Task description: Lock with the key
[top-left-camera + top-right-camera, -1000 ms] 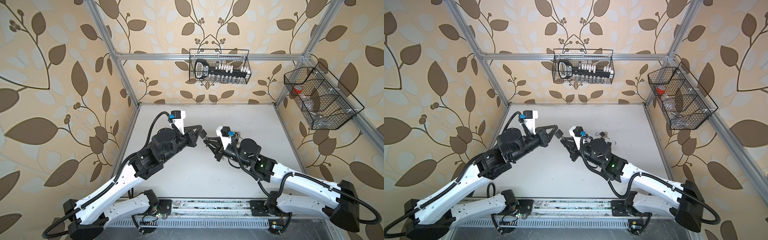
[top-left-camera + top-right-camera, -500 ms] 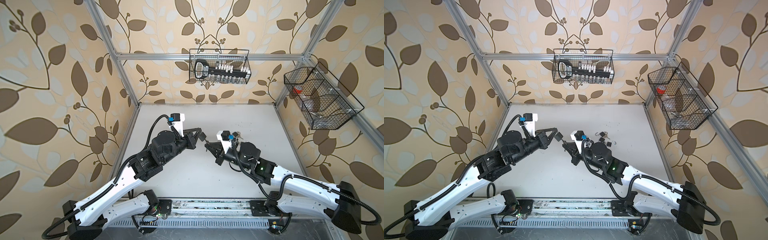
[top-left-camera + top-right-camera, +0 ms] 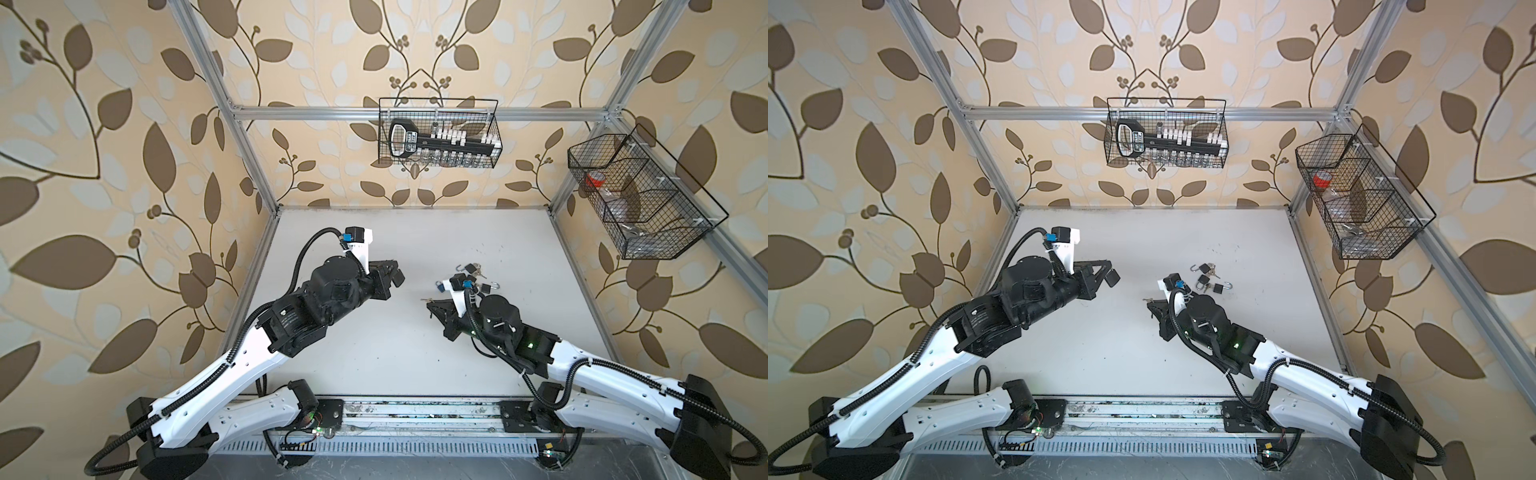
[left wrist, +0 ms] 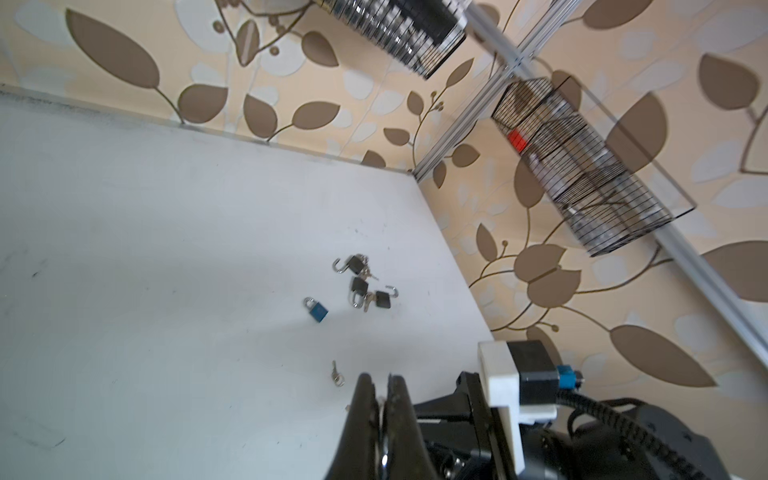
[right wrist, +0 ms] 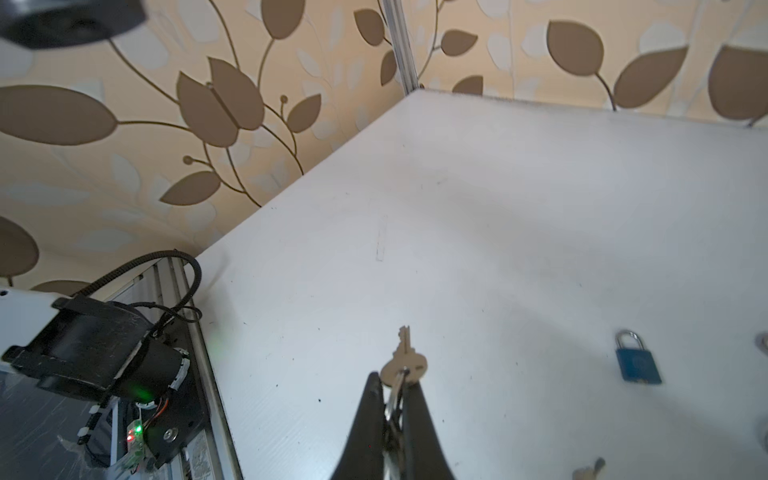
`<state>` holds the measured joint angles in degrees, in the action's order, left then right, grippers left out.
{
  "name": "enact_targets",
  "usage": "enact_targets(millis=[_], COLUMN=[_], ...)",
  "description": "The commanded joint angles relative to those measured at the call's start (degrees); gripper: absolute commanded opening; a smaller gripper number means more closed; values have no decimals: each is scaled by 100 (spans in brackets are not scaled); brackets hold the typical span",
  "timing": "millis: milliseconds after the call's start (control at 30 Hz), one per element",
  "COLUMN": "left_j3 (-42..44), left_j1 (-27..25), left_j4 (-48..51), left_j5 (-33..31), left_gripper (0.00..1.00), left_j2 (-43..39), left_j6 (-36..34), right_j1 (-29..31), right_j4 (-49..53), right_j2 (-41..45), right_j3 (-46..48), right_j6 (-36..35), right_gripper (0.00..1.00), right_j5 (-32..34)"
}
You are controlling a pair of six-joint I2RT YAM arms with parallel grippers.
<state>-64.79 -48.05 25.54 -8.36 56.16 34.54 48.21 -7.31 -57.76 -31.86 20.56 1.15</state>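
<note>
The clear patch of bare tabletop lies below my right gripper, so my right gripper will next tilt downward and move down to release the key's ring there.
The brass key (image 5: pixel 405 357) sticks out past the tips of my right gripper (image 5: pixel 392 380), which is shut on the key's ring. In both top views that gripper (image 3: pixel 430 306) (image 3: pixel 1149 306) hangs low over the white table, right of the middle. A blue padlock (image 5: pixel 638 365) (image 4: pixel 318 311) with its shackle shut lies on the table just beyond it. My left gripper (image 3: pixel 397 276) (image 4: pixel 380 380) hovers left of the middle, apart from the right one. It is almost shut, and something small and shiny shows between its tips.
Three black padlocks (image 4: pixel 358 286) (image 3: pixel 1204 268) lie with keys behind the blue one, two with open shackles. A loose key (image 4: pixel 336 372) lies nearer my grippers. Wire baskets hang on the back wall (image 3: pixel 438 133) and the right wall (image 3: pixel 640 199). Aluminium posts frame the table (image 3: pixel 415 232).
A second ago the two gripper tips almost met at mid-table. The right arm has drawn back to the right and towards the front, and the left has hardly moved.
</note>
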Motion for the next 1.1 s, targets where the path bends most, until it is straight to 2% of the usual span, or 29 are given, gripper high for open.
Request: enact_targets(millis=[0,167,300,600,867,1067], left_j3=[-139,-6,128,339,345,371], left_j1=[-24,-20,5,313,356,363], left_j4=[696,817,756,795,759,751], left_j5=[164,409,431,646,841,913], left_gripper=[0,0,0,0,0,0], left_j2=[335,691,706,450,483,483], left_j6=[-198,-187,-116,-49,-7,-33], right_j1=[-379,-758,-769,-769,-831,-830], right_j4=[523,814,1102,1098,1347,1334], right_j2=[-225,-889,-1585,-2570,-3357,-3549], right_j3=[215,19,-373,-848,-1349,-1456], right_j6=[615,621,450,243,205,240], right_gripper=[0,0,0,0,0,3], right_j5=[-353,-829,-1046,-1574,-1447,-1155])
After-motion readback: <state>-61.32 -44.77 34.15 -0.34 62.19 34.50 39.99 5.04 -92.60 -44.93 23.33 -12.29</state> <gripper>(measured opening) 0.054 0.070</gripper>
